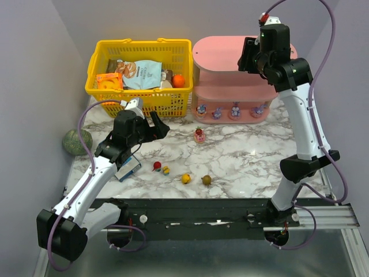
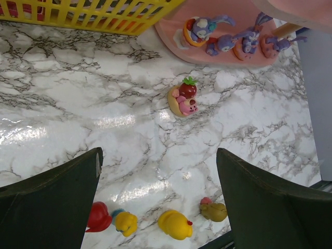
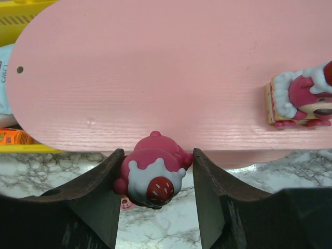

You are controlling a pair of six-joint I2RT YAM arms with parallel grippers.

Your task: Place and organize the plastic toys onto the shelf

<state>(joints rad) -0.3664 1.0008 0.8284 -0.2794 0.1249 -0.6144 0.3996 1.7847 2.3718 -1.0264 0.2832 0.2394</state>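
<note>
My right gripper will next move outward and down to the top board's front strip (image 3: 168,123), which lies there, and release the figurine on it.
The pink shelf (image 1: 225,51) stands at the back right. My right gripper (image 1: 249,59) hovers at the front edge of its top board (image 3: 155,67) and is shut on a pink strawberry-topped figurine (image 3: 153,174). Another pink figurine (image 3: 300,101) lies on that board at the right. Purple bunny figurines (image 1: 217,112) stand on the bottom tier and show in the left wrist view (image 2: 207,28). My left gripper (image 1: 155,127) is open and empty above the table. On the table lie a pink strawberry toy (image 1: 199,135), a red one (image 1: 157,166), two yellow ones (image 1: 185,178) and an olive one (image 1: 206,180).
A yellow basket (image 1: 138,45) with snack packets and an orange ball (image 1: 179,81) stands left of the shelf. A green speckled ball (image 1: 77,141) lies at the left table edge. A blue and white packet (image 1: 127,168) lies under my left arm.
</note>
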